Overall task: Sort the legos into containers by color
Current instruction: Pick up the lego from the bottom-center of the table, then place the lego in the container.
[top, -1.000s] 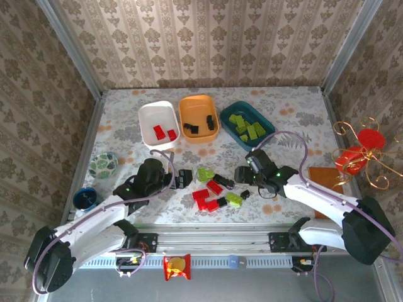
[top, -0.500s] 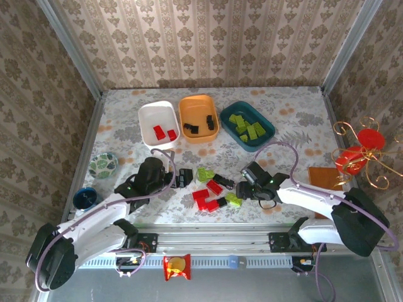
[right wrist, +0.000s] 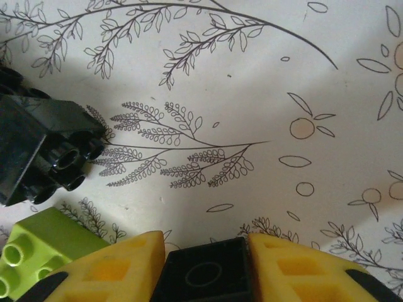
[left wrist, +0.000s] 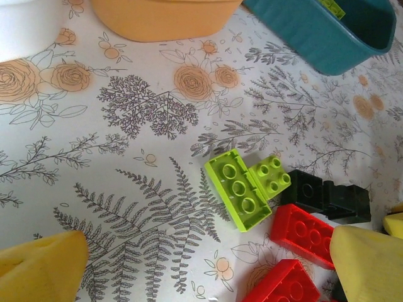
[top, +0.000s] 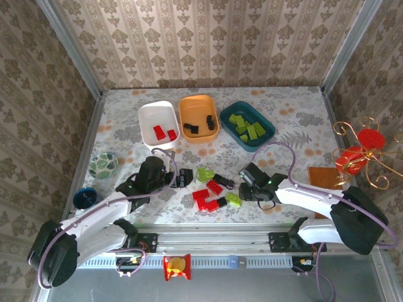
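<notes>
I should raise my right gripper, swing it outward over the orange tray's near end, which has black bricks inside, and release the black brick.
The white tray holds two red bricks, the orange tray four black ones, and the dark teal tray several lime green ones. Loose legos in red, green and black lie at the table's near middle. My left gripper hovers open just left of them; two green bricks, black bricks and red bricks lie between and ahead of its yellow fingers. My right gripper is low at the pile's right edge, shut on a small black brick.
A green patterned bowl and a dark blue mug stand at the left. A brown board and a red ornament with gold wire sit at the right. Another black brick and a green one lie left of my right fingers.
My right gripper has dropped toward the near right edge of the pile and closed on the small black brick. The left arm has barely shifted.
</notes>
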Controlling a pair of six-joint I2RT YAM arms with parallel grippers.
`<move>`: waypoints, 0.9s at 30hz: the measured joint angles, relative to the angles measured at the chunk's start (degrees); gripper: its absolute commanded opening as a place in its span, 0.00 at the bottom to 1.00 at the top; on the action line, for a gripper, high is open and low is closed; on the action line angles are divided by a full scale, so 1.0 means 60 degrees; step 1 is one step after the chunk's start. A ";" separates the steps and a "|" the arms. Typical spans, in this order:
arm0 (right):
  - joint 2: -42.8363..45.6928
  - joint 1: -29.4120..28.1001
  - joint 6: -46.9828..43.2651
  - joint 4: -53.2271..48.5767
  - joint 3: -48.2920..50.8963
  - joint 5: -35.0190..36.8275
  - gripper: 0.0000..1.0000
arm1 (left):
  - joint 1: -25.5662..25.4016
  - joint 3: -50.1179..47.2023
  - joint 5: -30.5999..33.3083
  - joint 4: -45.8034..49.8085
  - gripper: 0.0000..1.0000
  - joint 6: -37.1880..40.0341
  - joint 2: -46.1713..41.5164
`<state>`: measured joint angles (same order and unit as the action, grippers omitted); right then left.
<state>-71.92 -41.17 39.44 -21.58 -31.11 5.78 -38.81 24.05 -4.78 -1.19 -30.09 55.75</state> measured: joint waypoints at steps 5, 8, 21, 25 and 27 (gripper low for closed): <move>0.0583 0.0007 -0.0342 -0.0437 -0.0444 0.0007 0.26 | 0.0036 0.0000 0.0000 -0.0011 1.00 0.0000 0.0113; 0.0674 0.0117 -0.0725 -0.0597 -0.1311 0.0000 0.25 | 0.0076 0.0000 0.0011 -0.0004 1.00 0.0000 0.0113; -0.4692 0.0936 -0.2484 0.0871 -0.7810 -0.0517 0.24 | 0.0109 0.0000 0.0011 0.0153 1.00 -0.0204 -0.0266; -0.6951 0.1315 -0.2616 0.0987 -0.9898 -0.0561 0.24 | 0.0109 0.0000 0.0007 0.0240 1.00 -0.0215 -0.0357; -0.7879 0.1443 -0.2619 0.0918 -1.0797 -0.0579 0.25 | 0.0109 0.0000 0.0007 0.0302 1.00 -0.0211 -0.0375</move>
<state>-119.20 -32.51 23.73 -16.08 -95.90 2.31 -38.15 24.05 -4.73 0.62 -31.35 53.49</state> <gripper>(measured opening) 0.343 0.998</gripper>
